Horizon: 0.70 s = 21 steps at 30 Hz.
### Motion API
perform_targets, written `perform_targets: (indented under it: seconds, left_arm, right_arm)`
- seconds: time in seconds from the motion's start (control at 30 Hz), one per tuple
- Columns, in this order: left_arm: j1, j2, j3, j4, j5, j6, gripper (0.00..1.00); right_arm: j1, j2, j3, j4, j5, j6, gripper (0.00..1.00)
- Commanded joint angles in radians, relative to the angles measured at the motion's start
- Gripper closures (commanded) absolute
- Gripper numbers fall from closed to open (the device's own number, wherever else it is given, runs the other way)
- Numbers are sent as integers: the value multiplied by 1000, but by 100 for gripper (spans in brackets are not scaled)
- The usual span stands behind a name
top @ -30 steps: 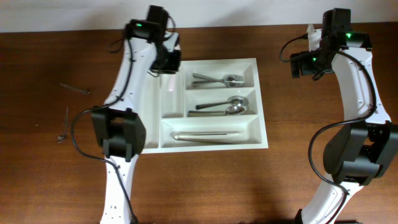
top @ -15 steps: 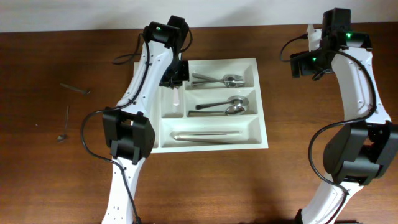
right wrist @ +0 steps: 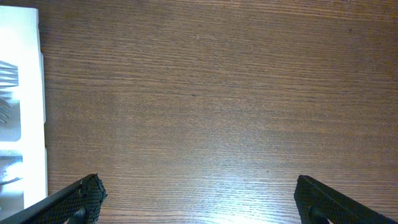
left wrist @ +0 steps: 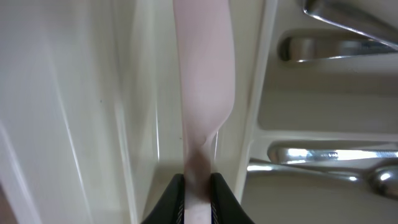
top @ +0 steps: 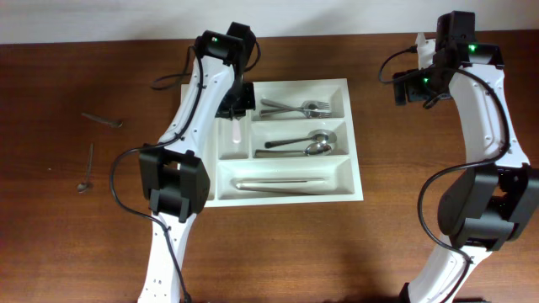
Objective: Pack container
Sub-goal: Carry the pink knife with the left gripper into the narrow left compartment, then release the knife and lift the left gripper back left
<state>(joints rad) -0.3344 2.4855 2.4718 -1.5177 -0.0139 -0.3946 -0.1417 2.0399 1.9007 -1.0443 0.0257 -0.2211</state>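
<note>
The pale utensil [left wrist: 202, 81] already runs along the long sides of the narrow compartment. The left gripper goes down into the narrow upright compartment [left wrist: 169, 127] directly below next and releases the utensil.
The white cutlery tray [top: 357, 143] lies mid-table. Its long compartments hold forks [top: 295, 108], spoons [top: 303, 145] and a knife [top: 282, 183]. My left gripper [top: 237, 108] is over the narrow upright compartment beside the forks. It is shut on a pale pink plastic knife [left wrist: 202, 81], whose blade reaches down into that compartment [top: 238, 130]. In the left wrist view the jaws [left wrist: 198, 198] pinch its handle. My right gripper [right wrist: 198, 199] is open and empty above bare wood, right of the tray's edge [right wrist: 25, 74].
Two small dark utensils lie on the wood at the far left, one [top: 102, 120] near the back and one [top: 87, 168] nearer the front.
My left gripper moved from the tray's back left corner to over the narrow compartment, carrying the pink knife, then lowered it slightly. The right arm has not moved.
</note>
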Motion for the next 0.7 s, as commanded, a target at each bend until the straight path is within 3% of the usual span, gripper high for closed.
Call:
perform_targets:
  seconds: [0.0, 0.23, 0.3, 0.33, 0.4, 0.67]
  left_arm:
    - [3, 6, -75, 27, -17, -16, 98]
    - [3, 6, -100, 48, -17, -16, 97]
    - [4, 6, -100, 47, -17, -15, 68]
    - [3, 6, -100, 47, -16, 1, 41]
    - [4, 5, -95, 45, -17, 7, 25]
    - [52, 5, 11, 18, -16, 43, 23]
  right_arm:
    - [4, -20, 3, 1, 2, -8, 1]
    - [4, -20, 3, 0, 2, -8, 1]
    - [4, -20, 3, 1, 2, -8, 1]
    - [4, -20, 3, 0, 2, -8, 1]
    - [4, -21, 3, 1, 2, -8, 1]
    - [4, -20, 3, 1, 2, -8, 1]
